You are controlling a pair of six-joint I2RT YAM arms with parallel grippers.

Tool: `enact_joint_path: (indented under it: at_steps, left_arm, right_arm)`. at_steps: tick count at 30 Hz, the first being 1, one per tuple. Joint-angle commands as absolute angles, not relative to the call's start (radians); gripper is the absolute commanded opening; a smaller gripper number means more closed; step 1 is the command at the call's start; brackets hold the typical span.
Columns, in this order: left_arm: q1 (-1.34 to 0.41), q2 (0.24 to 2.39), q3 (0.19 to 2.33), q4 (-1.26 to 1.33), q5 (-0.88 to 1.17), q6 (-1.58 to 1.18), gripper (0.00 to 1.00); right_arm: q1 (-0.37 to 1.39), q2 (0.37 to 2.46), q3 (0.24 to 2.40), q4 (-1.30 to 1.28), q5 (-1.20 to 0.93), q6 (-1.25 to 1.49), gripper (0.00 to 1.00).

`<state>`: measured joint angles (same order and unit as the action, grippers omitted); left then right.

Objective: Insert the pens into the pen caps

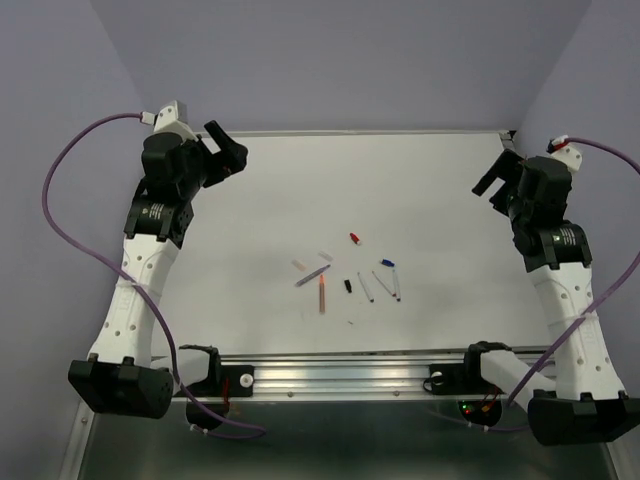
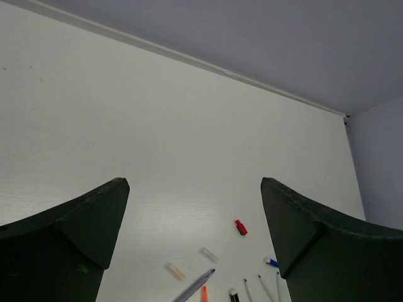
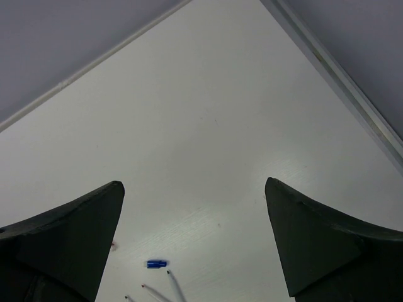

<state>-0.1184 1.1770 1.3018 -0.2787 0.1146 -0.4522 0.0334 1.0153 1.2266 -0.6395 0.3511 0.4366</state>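
The nearest white pen lies below the right gripper, to its left in the top view. The gripper moves left, back and down onto the pen's body next.
Several pens lie loose mid-table: a grey pen (image 1: 313,275), an orange pen (image 1: 322,294) and three white pens (image 1: 382,285). Around them lie the pen caps: red cap (image 1: 354,238), blue cap (image 1: 387,263), black cap (image 1: 348,286) and two pale caps (image 1: 326,255). My left gripper (image 1: 228,148) hangs open and empty, high at the far left. My right gripper (image 1: 495,180) hangs open and empty at the far right. The left wrist view shows the red cap (image 2: 240,227), the pale caps (image 2: 210,254) and the grey pen (image 2: 195,286) below the open left gripper (image 2: 195,182). Beneath the open right gripper (image 3: 194,184), the right wrist view shows the blue cap (image 3: 156,263) and white pen tips (image 3: 175,284).
A metal rail (image 1: 350,375) with the arm bases runs along the table's near edge. Purple cables (image 1: 70,200) loop beside each arm. Lilac walls close in the white table (image 1: 400,180) at the back and sides.
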Motion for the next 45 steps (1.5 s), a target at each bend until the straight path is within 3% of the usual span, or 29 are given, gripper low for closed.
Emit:
enact_joint_path:
  at_steps: [1,10,18,22,25,32,38,45]
  left_arm:
    - [-0.120,1.131,1.287,-0.218,0.156,-0.430,0.99]
    - [-0.167,1.134,1.264,-0.157,0.279,-0.356,0.99]
    - [-0.181,1.152,1.259,-0.146,0.272,-0.324,0.99]
    - [-0.192,1.172,1.272,-0.149,0.278,-0.302,0.99]
    - [-0.224,1.195,1.292,-0.147,0.269,-0.293,0.99]
    - [-0.308,1.256,1.350,-0.163,0.239,-0.253,0.99]
    - [-0.347,1.255,1.330,-0.167,0.176,-0.238,0.99]
    - [-0.359,1.264,1.308,-0.175,0.149,-0.248,0.99]
  right_arm:
    - [0.031,0.941,1.210,-0.581,0.334,0.425,1.00]
    - [0.031,0.903,1.164,-0.548,0.342,0.509,1.00]
    - [0.031,0.919,1.147,-0.515,0.163,0.460,1.00]
    - [0.031,0.995,1.161,-0.629,0.008,0.414,1.00]
    - [0.072,1.031,1.120,-0.667,0.008,0.407,1.00]
    - [0.481,1.136,0.970,-0.641,0.216,0.469,1.00]
    - [0.595,1.285,0.891,-0.580,0.288,0.560,1.00]
    - [0.604,1.342,0.838,-0.566,0.385,0.652,0.96]
